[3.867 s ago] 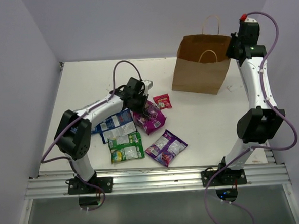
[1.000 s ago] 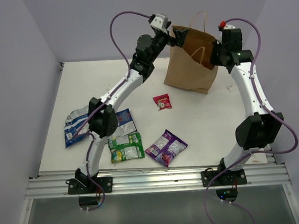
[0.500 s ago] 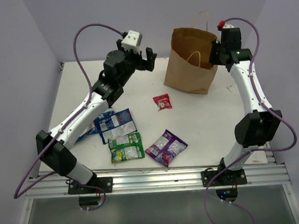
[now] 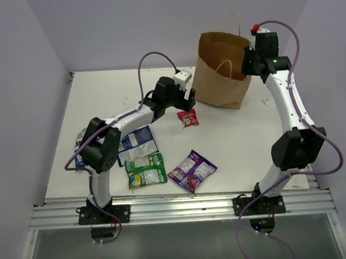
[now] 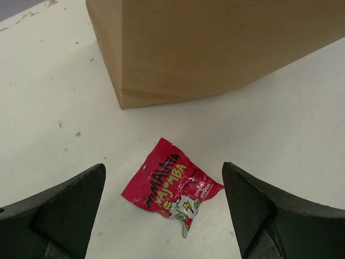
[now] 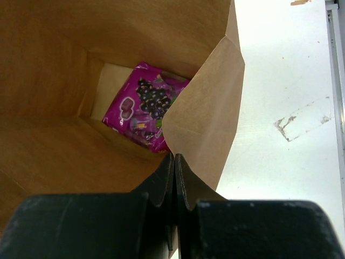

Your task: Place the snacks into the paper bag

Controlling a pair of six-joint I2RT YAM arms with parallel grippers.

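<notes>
The left gripper moves down onto the red packet's cartoon end [image 4: 188, 121] [image 5: 181, 206] next, since this end lies flat below it and the wide-open fingers already stand to both sides of it.
The brown paper bag [image 4: 220, 79] stands upright at the back right of the table. My right gripper [image 4: 247, 66] is shut on its right rim; in the right wrist view the fingers [image 6: 173, 159] pinch the paper edge, and a magenta snack packet [image 6: 141, 107] lies on the bag's floor. My left gripper [image 4: 186, 99] hangs open just above the small red packet [image 4: 188, 118]. In the left wrist view the red packet [image 5: 171, 186] lies flat between the wide-open fingers, in front of the bag [image 5: 215, 48]. A blue-white packet [image 4: 136, 144], a green one [image 4: 146, 170] and a purple one [image 4: 192, 170] lie on the table.
Another blue-white packet [image 4: 80, 141] lies at the left, partly hidden by the left arm. Walls close in the table at the left, back and right. A metal rail [image 4: 178, 208] runs along the near edge.
My left arm has swung from the bag's mouth out to the left and then down over the red packet, jaws still open. The magenta packet it held earlier now lies in the bag. Right gripper still shut, but a little further left.
</notes>
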